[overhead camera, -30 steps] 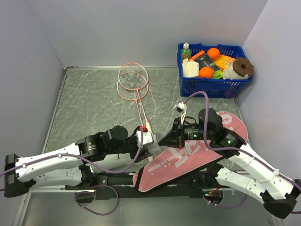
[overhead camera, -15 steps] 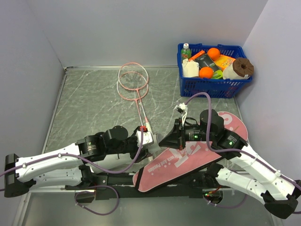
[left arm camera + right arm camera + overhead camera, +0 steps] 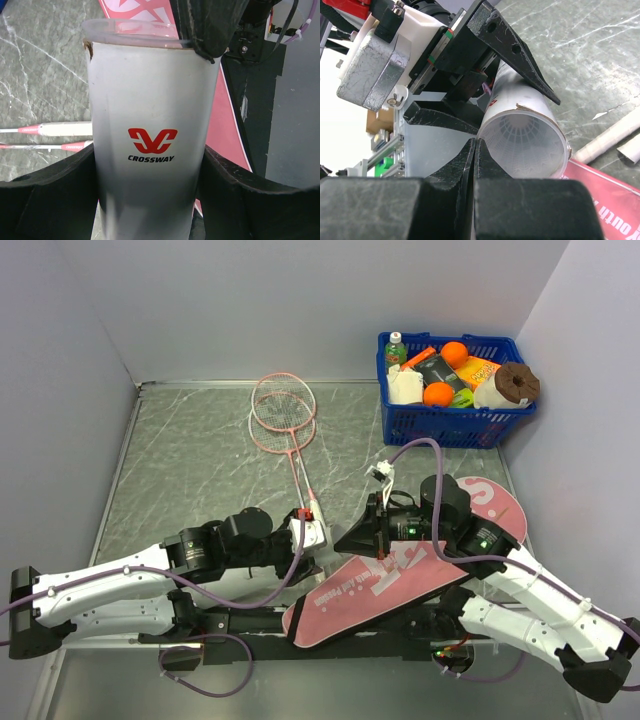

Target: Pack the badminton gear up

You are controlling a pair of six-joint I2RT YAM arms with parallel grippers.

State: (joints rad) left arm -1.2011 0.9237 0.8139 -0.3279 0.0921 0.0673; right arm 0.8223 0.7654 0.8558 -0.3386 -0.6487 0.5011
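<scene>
My left gripper swings outward and to the left in the top view next and lowers the tube onto the tabletop by the wall, a bare part.
My left gripper is shut on the white tube, which carries a red logo, with one finger on each side of it. The tube's open mouth faces my right gripper, which is shut and empty with its tips at the left rim. Inside the tube sits a white shuttlecock. The pink bag lies under my right arm, near the front edge. Two pink rackets lie overlapped at the table's middle back, their pale handles pointing towards my left gripper.
A blue basket of groceries stands at the back right corner. Grey walls close in the table on the left, back and right. Both arms crowd the near middle, with the black mounting rail under them.
My right gripper has shifted slightly left, closer to the tube's mouth. The left gripper and tube have stayed in place.
</scene>
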